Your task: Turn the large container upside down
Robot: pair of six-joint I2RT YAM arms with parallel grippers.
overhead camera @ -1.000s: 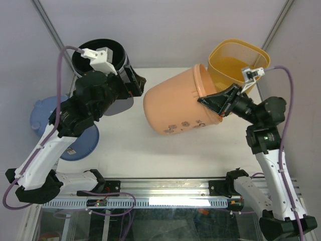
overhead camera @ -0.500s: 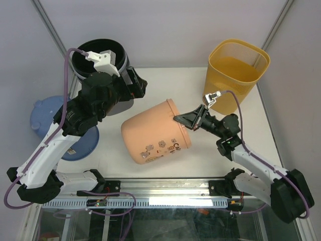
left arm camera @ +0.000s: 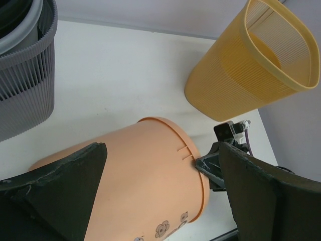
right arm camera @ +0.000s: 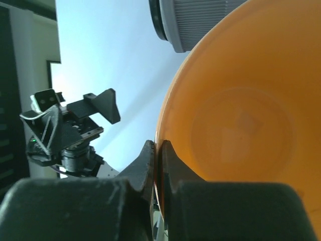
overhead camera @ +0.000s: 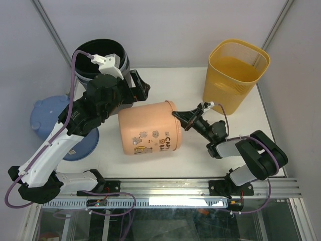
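The robot's right gripper needs to lower and tilt the container's pinched rim down onto the empty tabletop below next and let go of it, as the container's opening still faces sideways.
The large container (overhead camera: 148, 128) is a peach-orange bucket with flower prints. It lies on its side mid-table, its mouth facing right. My right gripper (overhead camera: 179, 116) is shut on its rim, one finger inside and one outside, which the right wrist view shows at the gripper (right arm camera: 158, 148) against the container's orange inside (right arm camera: 241, 125). My left gripper (overhead camera: 136, 93) hangs open just behind and above the container. In the left wrist view its fingers straddle the container (left arm camera: 140, 175) without touching, the gripper (left arm camera: 163, 150) centred over the rim end, the right gripper (left arm camera: 200, 163) pinching there.
A yellow ribbed basket (overhead camera: 234, 75) stands upright at the back right. A grey ribbed bin with a black liner (overhead camera: 100, 55) stands at the back left, close to my left arm. A blue tub stands upside down at the left edge.
The container came down from a raised tilt at the right onto its side further left. My right arm dropped low with it, still gripping the rim. My left gripper shifted slightly toward it.
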